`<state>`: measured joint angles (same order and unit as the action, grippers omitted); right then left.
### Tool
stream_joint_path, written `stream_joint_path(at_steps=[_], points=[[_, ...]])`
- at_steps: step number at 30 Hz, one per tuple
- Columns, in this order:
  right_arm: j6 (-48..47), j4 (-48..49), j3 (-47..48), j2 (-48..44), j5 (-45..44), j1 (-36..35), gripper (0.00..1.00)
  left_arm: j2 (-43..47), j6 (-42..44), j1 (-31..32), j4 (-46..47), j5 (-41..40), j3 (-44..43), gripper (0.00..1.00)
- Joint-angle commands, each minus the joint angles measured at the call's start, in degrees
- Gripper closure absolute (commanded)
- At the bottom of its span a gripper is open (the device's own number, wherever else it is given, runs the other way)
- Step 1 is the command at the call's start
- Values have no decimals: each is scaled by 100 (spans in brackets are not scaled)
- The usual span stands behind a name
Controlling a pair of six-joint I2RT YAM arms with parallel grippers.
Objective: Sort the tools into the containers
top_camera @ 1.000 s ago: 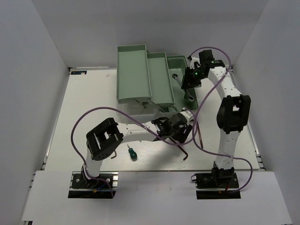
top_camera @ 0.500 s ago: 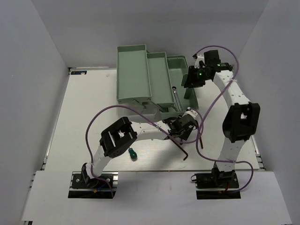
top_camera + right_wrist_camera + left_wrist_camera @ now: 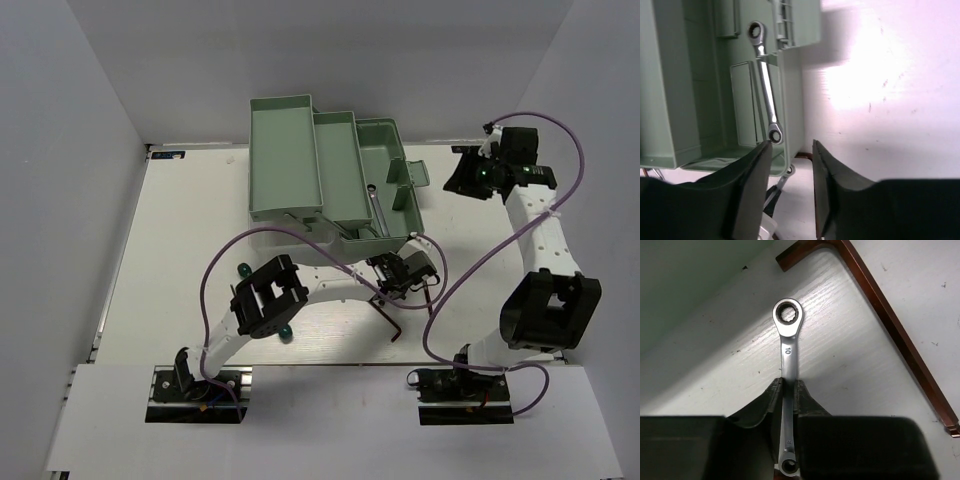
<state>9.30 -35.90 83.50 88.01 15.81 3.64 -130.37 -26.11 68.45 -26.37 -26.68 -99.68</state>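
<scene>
The wrench in my left gripper will first go up and outward past the toolbox's near side, then down toward the second silver wrench in the section of the toolbox.
A small silver wrench (image 3: 788,340) marked 10 lies on the table just in front of the toolbox. My left gripper (image 3: 788,382) is shut on its shaft, low over the table (image 3: 392,280). A second silver wrench (image 3: 766,90) lies inside the pale green toolbox (image 3: 300,150), in its right compartment (image 3: 377,207). My right gripper (image 3: 792,150) is open and empty, held right of the toolbox (image 3: 464,178). A reddish-brown hex key (image 3: 890,325) lies beside the held wrench. A green-handled screwdriver (image 3: 285,330) peeks out under my left arm.
Another hex key (image 3: 428,295) lies right of my left gripper. A small dark green knob (image 3: 243,269) shows by my left arm's elbow. The left arm's purple cable (image 3: 330,250) loops in front of the toolbox. White walls close in the table on three sides.
My right gripper has pulled out of the toolbox to the right and opened, leaving a wrench inside. My left gripper has closed on the wrench on the table.
</scene>
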Motion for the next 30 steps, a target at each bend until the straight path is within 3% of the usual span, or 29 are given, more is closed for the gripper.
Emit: stream_joint_path(at_steps=[1, 2, 3, 6, 8, 10, 12, 13, 16, 26, 28, 29, 30], points=[[64, 49, -132, -353, 97, 233, 53, -200, -123, 29, -641, -136, -52, 92], [28, -39, -176, -381, 89, 303, 49, -200, -123, 29, -641, -136, -52, 98], [-7, -109, -238, -433, 62, 339, 36, -200, -123, 29, -641, -136, -52, 100], [-392, -382, -492, -539, -26, 515, 13, 89, -52, 29, -553, -83, -52, 100], [-587, -409, -782, -626, -26, 637, 13, 256, 105, 81, -405, 136, -192, 100], [-762, -427, -1169, -636, 44, 752, 21, 538, 194, 81, -351, 355, -306, 100], [-903, -340, -1527, -706, 211, 892, 37, 766, 194, 81, -299, 408, -359, 100], [-895, -304, -1617, -715, 325, 919, 62, 1019, 194, 81, -299, 496, -359, 100], [-904, -111, -1952, -881, 536, 1068, 100, 1468, 316, 29, -175, 681, -359, 100], [-1369, 83, -2444, -1181, 1766, 1464, 100, 1918, 694, -147, -26, 848, -886, 100], [-1711, -126, -2444, -1093, 2369, 1464, 88, 1752, 695, -208, -79, 568, -1193, 100], [-1817, -310, -2401, -1014, 2530, 1464, 73, 1691, 747, -296, -79, 402, -1290, 100], [-2183, -530, -2357, -900, 2776, 1421, 66, 1542, 748, -366, -140, 313, -1508, 100]])
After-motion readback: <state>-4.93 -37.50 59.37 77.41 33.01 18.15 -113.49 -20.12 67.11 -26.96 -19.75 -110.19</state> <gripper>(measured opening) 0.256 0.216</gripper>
